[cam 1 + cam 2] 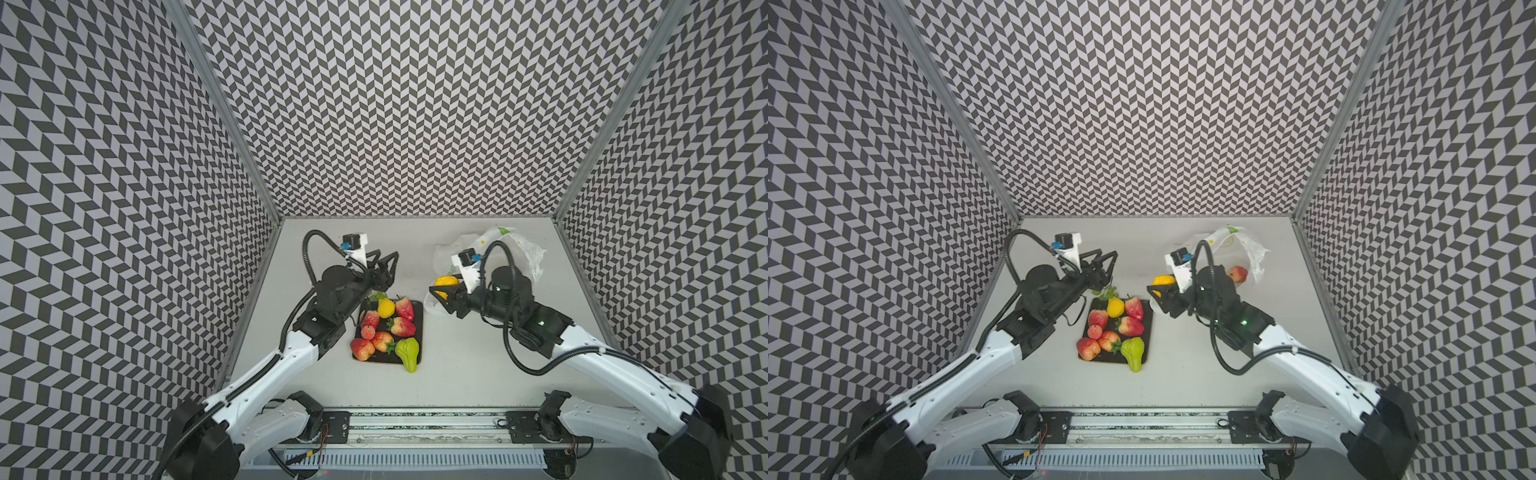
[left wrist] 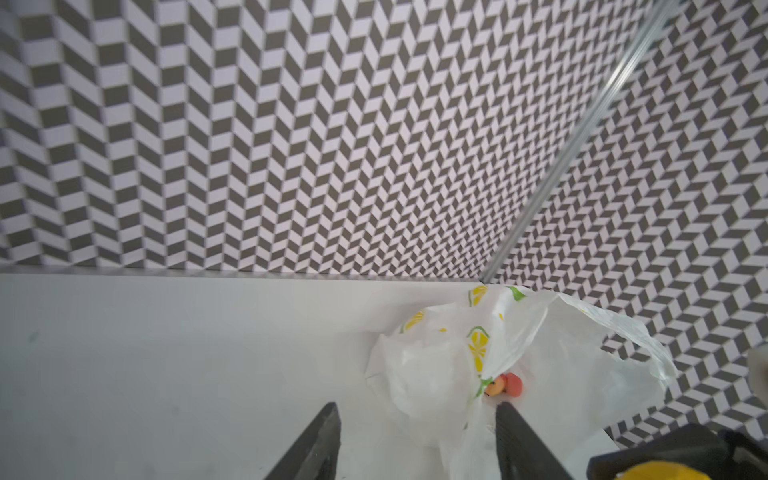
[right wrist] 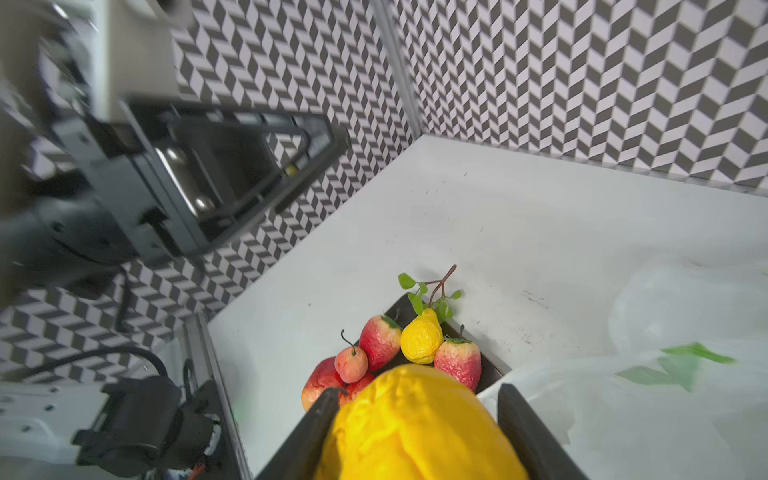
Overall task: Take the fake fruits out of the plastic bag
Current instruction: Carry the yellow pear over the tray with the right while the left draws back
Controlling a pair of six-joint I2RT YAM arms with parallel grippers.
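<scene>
The robot's right gripper will next go across to the plate and down over the gap between the small yellow pear (image 1: 386, 308) and strawberries to release the held pear, because that gap shows bare dark plate.
My right gripper (image 1: 433, 293) (image 3: 419, 391) is shut on an orange-yellow pear (image 1: 447, 281) (image 1: 1163, 279) (image 3: 415, 432), held in the air between the plastic bag and the plate. The crinkly white plastic bag (image 1: 517, 249) (image 1: 1239, 245) (image 2: 432, 374) (image 3: 665, 374) lies at the back right. A red-yellow fruit (image 1: 1238, 274) (image 2: 508, 384) still shows inside it. My left gripper (image 1: 387, 254) (image 1: 1107, 252) (image 2: 417, 406) hovers open and empty beyond the plate's far end. Strawberries, peaches, a small yellow pear (image 1: 386, 308) (image 3: 422, 340) and a green pear (image 1: 407, 352) rest on the plate.
The dark square plate (image 1: 418, 343) (image 1: 1148, 334) sits in the middle of the white table, the green pear overhanging its near edge. The leafy twig (image 3: 432, 291) of the yellow pear on the plate sticks out past the far corner. Patterned walls close in the left, back and right.
</scene>
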